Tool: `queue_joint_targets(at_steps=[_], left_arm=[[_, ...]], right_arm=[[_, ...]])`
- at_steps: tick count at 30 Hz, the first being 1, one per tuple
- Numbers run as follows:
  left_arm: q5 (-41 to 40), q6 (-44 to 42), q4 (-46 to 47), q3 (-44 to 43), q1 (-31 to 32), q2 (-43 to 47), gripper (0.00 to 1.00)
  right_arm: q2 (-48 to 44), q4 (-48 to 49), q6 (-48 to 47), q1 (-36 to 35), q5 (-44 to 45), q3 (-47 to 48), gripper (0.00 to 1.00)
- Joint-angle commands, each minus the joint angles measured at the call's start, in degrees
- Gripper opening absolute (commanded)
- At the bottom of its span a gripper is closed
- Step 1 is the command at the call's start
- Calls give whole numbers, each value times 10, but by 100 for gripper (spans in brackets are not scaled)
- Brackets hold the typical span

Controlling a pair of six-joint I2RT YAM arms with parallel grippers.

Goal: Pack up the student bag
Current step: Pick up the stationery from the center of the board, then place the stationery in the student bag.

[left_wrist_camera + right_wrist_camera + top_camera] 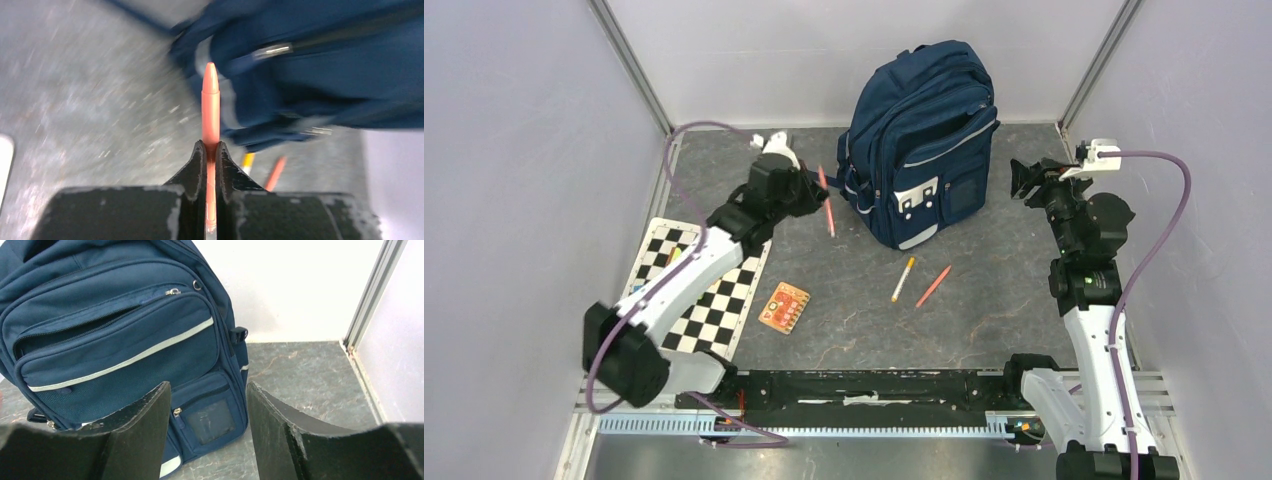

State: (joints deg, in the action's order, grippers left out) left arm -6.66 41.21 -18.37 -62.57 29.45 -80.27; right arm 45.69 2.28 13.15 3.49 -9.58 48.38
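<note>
My left gripper rises outward over the bag's top front pocket next, turns along the opening, and releases the pen inside, since that pocket gapes unzipped.
The navy student bag stands upright at the back middle of the table, its top front pocket gaping open. My left gripper is just left of the bag and shut on a coral pen. In the left wrist view the pen sticks straight out from between the closed fingertips, its tip in front of the bag. My right gripper hovers to the right of the bag, open and holding nothing. In the right wrist view, the bag's front pockets show beyond the right gripper.
A chessboard lies under the left arm, with an orange spiral notebook beside it. A yellow-and-white pen and another coral pen lie in front of the bag. Walls enclose the table at the left, back and right.
</note>
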Motion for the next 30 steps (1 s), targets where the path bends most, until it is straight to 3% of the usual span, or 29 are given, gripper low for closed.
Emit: queue_joint_targets(at_steps=[1, 4, 7, 12, 17, 30], left_arm=[[125, -178, 104, -88, 26, 66, 2], [220, -279, 36, -247, 59, 13, 2], [234, -367, -44, -402, 101, -62, 2], [247, -465, -59, -535, 136, -155, 2], [240, -532, -33, -582, 153, -221, 2], [217, -559, 25, -641, 157, -282, 2]], right_arm=[[0, 62, -43, 1, -12, 12, 63], [7, 85, -32, 1, -16, 15, 64], [9, 105, -13, 1, -31, 14, 64], [1, 122, 3, 1, -44, 10, 64], [-14, 125, 3, 1, -44, 0, 64], [-20, 113, 4, 1, -56, -2, 63]])
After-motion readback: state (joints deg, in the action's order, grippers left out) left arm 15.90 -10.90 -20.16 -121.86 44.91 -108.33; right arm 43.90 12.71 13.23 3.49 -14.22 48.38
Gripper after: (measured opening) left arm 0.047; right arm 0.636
